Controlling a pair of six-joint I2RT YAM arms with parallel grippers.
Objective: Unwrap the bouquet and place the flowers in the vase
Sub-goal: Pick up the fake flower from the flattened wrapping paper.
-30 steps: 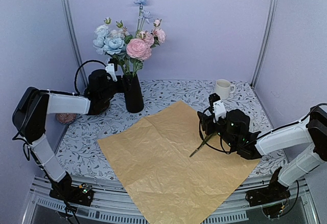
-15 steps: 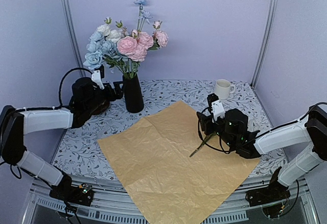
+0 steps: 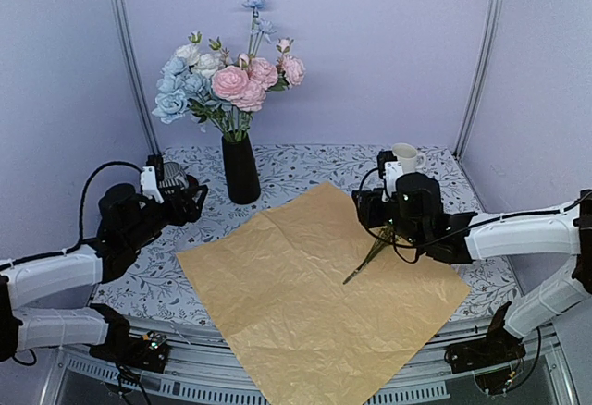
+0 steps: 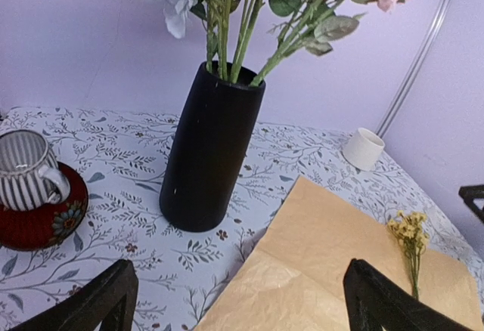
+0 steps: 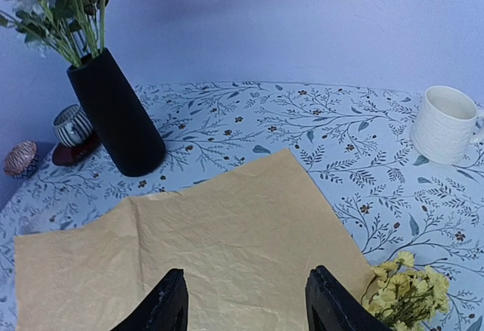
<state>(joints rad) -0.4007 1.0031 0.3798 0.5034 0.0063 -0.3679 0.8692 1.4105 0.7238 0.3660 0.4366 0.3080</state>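
The yellow sprig is the only one still lying on the paper, so my right gripper will next tip downward and lower to close on its green stems.
The black vase (image 3: 240, 168) stands at the back left and holds the pink, white and blue flowers (image 3: 227, 77). The bouquet's tan paper (image 3: 324, 285) lies spread flat. One yellow sprig (image 3: 370, 257) rests on the paper's right part. My left gripper (image 3: 180, 203) hovers open, left of and nearer than the vase (image 4: 212, 150), with nothing between its fingers (image 4: 106, 301). My right gripper (image 3: 375, 215) is open over the paper's right side. The yellow sprig (image 5: 404, 286) lies just right of its fingers (image 5: 333, 304).
A white mug (image 3: 403, 159) stands at the back right. A striped cup on a red base (image 4: 26, 172) sits left of the vase, with a small round patterned piece (image 5: 20, 157) beyond it. Lilac walls close the back and sides.
My left gripper opened, let go beside the vase and pulled back toward the near left. The flowers shifted a little left in the vase. My right gripper edged back and up.
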